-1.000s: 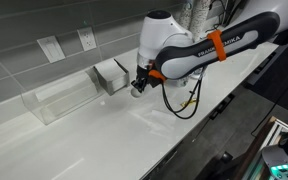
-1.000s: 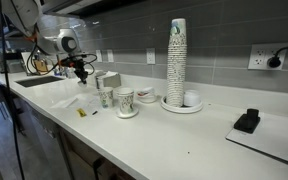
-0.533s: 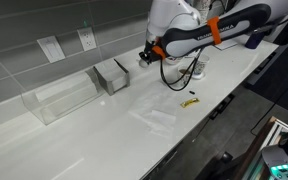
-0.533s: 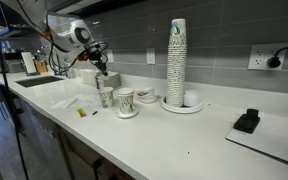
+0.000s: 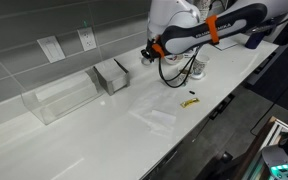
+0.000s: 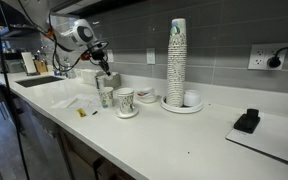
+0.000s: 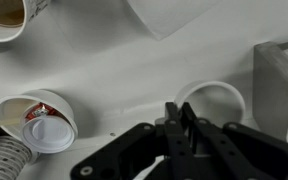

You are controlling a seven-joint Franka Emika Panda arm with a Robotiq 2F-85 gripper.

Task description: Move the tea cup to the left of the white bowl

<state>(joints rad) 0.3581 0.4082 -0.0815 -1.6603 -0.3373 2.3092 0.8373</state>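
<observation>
I should lower the tea cup (image 7: 220,94) onto the bare counter between white bowl and grey metal box and release it, as that clear gap is below my gripper.
In the wrist view my gripper (image 7: 182,115) is shut, its fingers pinching the near rim of the tea cup (image 7: 220,94), a tiny plain white round cup. The white bowl (image 7: 36,118), with a reddish-dark inside, lies to the left of the gripper on the white counter. In both exterior views the gripper (image 5: 147,57) (image 6: 105,73) hangs a little above the counter, by the group of cups. The tea cup can be seen there, held in the gripper's fingers.
A pale cup with brown contents (image 7: 4,12) stands at top left. A grey metal box (image 7: 284,70) (image 5: 112,75) is close beside the gripper. Two patterned cups (image 6: 116,99), a tall cup stack (image 6: 176,60), a clear plastic tub (image 5: 59,97) and the tiled wall are near.
The arm has swung away from the metal box's front toward the group of cups and risen. In the last half second it has barely moved.
</observation>
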